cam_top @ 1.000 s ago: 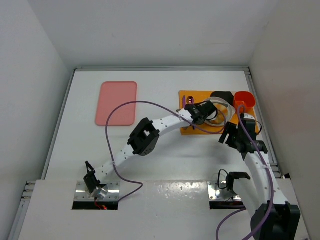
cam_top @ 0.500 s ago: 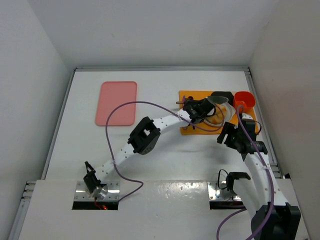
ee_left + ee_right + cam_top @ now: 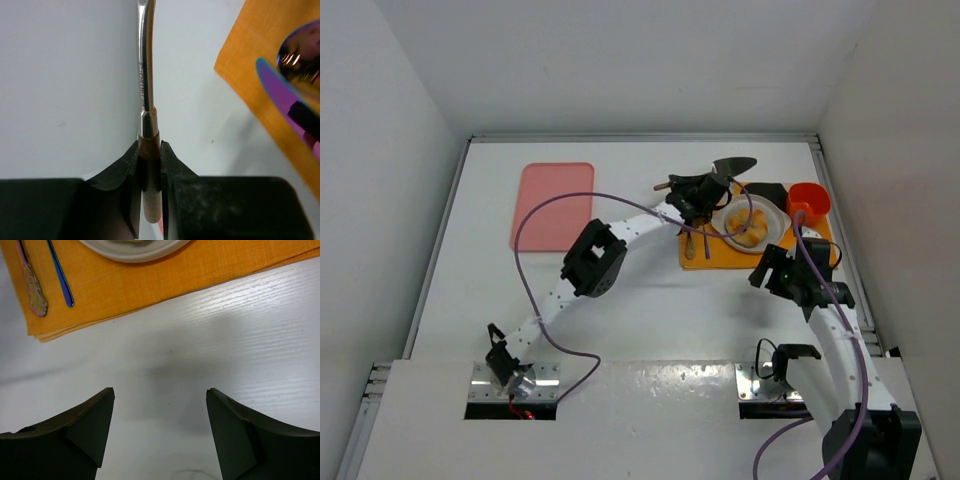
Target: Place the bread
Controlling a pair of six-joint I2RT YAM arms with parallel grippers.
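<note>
I will next swing my left gripper left in the top view, across to the clear tabletop beyond the pink board, then lower the spatula there and release it.
The bread (image 3: 748, 225), a golden-brown bun, lies on a white plate (image 3: 772, 216) on the orange placemat (image 3: 705, 255). My left gripper (image 3: 698, 192) is behind and left of the plate. It is shut on the wooden handle (image 3: 149, 160) of a spatula, whose dark blade (image 3: 734, 165) sticks out over the back of the mat, clear of the bread. Its metal shaft (image 3: 145, 75) runs away from the jaws. My right gripper (image 3: 772, 272) hovers in front of the mat, open and empty (image 3: 160, 395). The plate's rim (image 3: 135, 252) shows in the right wrist view.
An orange cup (image 3: 808, 198) and a black object (image 3: 767, 191) stand at the mat's back right. Cutlery (image 3: 32, 287) lies on the mat's left side (image 3: 150, 285); an iridescent spoon (image 3: 282, 82) shows there too. A pink board (image 3: 553, 205) lies at the back left.
My left gripper has drawn the spatula back and left, off the plate, and the bread now lies uncovered on the plate. The right arm has barely moved.
</note>
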